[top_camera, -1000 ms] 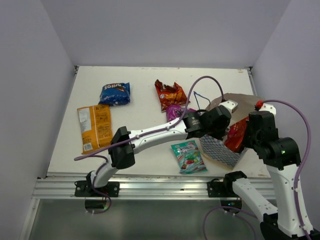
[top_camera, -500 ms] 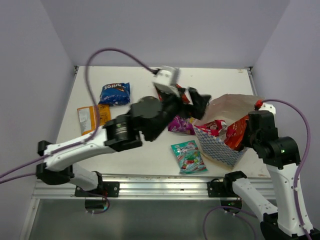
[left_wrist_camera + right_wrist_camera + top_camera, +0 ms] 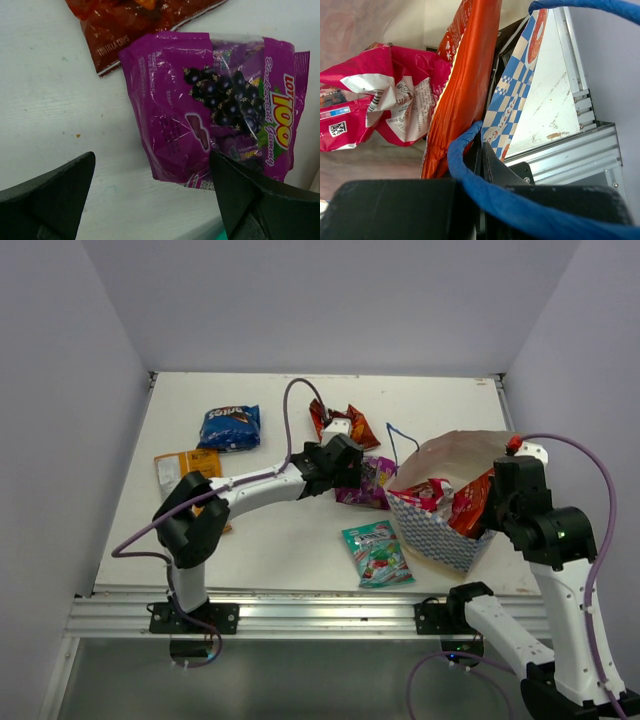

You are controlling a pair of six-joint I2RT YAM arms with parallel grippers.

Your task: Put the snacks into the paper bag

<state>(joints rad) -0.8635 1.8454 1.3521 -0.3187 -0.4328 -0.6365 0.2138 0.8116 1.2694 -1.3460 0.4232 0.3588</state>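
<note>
I need to lower my left gripper slightly onto the purple packet's bottom edge [image 3: 347,501] [image 3: 177,177] and close, because that edge is just below the gripper, between its open fingers.
The paper bag [image 3: 440,537] stands at the right with its mouth open, a pink packet [image 3: 432,495] and an orange-red packet [image 3: 472,505] inside. My right gripper [image 3: 500,502] is shut on the bag's checkered rim [image 3: 520,100], beside the blue handle [image 3: 485,195] and the orange packet [image 3: 465,85]. My left gripper [image 3: 155,195] hangs open just above the table at the near edge of a purple packet [image 3: 220,110], with nothing between its fingers. On the table lie the purple packet [image 3: 368,480], a red-brown packet [image 3: 340,420], a blue one [image 3: 230,427], a teal one [image 3: 378,553] and an orange one [image 3: 180,472].
The left arm's elbow [image 3: 190,520] covers part of the orange packet. The red-brown packet [image 3: 130,20] lies just beyond the purple one. A metal rail [image 3: 300,615] runs along the table's near edge, and grey walls close in the left, back and right sides.
The left gripper opened and came out of the bag, leaving the pink packet inside. The arm swung up and left, then came down at the purple packet. The right arm stayed put.
</note>
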